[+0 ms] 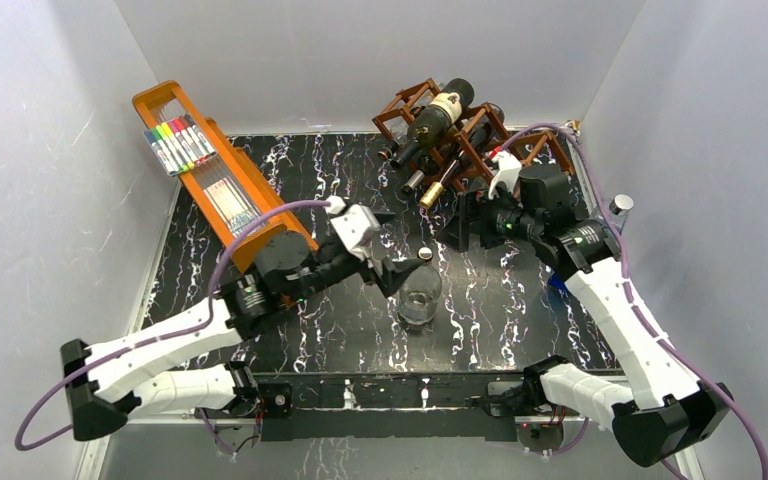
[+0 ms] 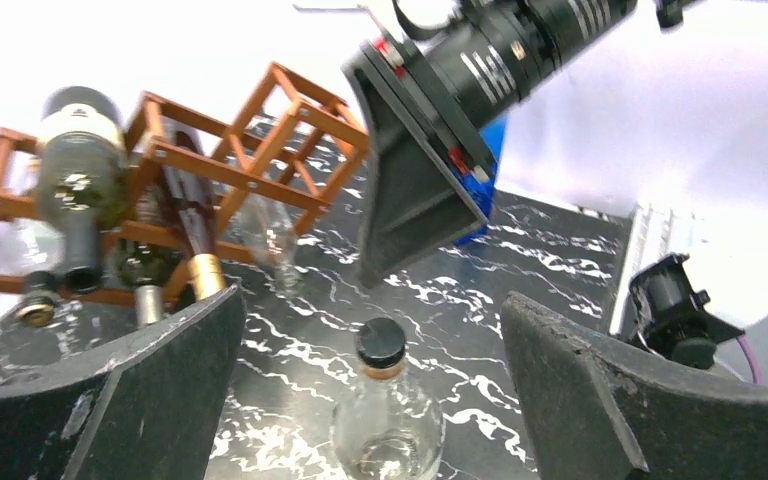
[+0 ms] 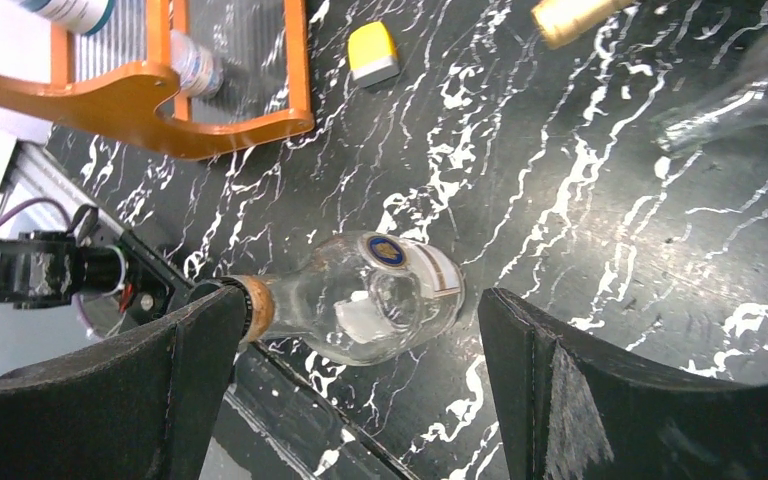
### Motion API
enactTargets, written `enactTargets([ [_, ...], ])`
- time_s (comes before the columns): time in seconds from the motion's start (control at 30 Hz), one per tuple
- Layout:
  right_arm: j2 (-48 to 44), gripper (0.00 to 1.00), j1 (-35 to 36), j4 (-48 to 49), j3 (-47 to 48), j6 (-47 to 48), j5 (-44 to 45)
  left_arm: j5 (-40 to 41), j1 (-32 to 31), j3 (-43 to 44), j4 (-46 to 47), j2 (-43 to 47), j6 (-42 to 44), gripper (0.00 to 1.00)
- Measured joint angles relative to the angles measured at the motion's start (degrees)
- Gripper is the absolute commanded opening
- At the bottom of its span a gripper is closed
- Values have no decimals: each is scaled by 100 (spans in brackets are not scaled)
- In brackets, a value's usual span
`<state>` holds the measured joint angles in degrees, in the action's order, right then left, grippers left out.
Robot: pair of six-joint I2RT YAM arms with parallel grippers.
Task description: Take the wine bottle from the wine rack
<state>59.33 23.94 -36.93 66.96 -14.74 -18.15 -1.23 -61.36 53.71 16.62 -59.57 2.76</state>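
The right gripper moves to the left in the top view and onto the clear round bottle's neck next, since the neck is narrower than the bottle's body.
The reddish-brown wine rack [image 1: 480, 128] stands at the back of the table and also shows in the left wrist view [image 2: 290, 135]. It holds several bottles: a dark one with a cream label [image 1: 440, 112] on top, and a gold-capped one [image 1: 438, 187] lower down. A clear round bottle with a black cap [image 1: 419, 296] stands upright on the table, apart from the rack. My left gripper [image 1: 395, 250] is open, with that bottle [image 2: 385, 410] just ahead between its fingers, untouched. My right gripper [image 1: 465, 225] is open and empty, in front of the rack, above the table.
An orange tray [image 1: 235, 175] with coloured markers leans at the back left. A small yellow block [image 3: 372, 52] lies on the table near it. A clear bottle neck [image 3: 730, 100] sticks out of the rack. A capped cylinder [image 1: 620, 207] stands by the right edge.
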Motion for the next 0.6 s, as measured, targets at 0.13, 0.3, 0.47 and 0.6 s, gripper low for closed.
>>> enactTargets([
  [0.13, 160, 98, 323, 66, 11, 13, -52, 634, 0, 129, -538, 575, 0, 98],
  [0.3, 334, 98, 1069, 98, 164, 20, 216, 1373, 2, -17, -684, 1064, -37, 98],
  [0.47, 538, 93, 1749, 70, 293, 48, 857, 1768, 2, -131, -704, 1189, -74, 98],
  [0.6, 850, 81, 2341, -68, 313, 105, 1766, 1910, 2, -162, -774, 1141, -114, 98],
])
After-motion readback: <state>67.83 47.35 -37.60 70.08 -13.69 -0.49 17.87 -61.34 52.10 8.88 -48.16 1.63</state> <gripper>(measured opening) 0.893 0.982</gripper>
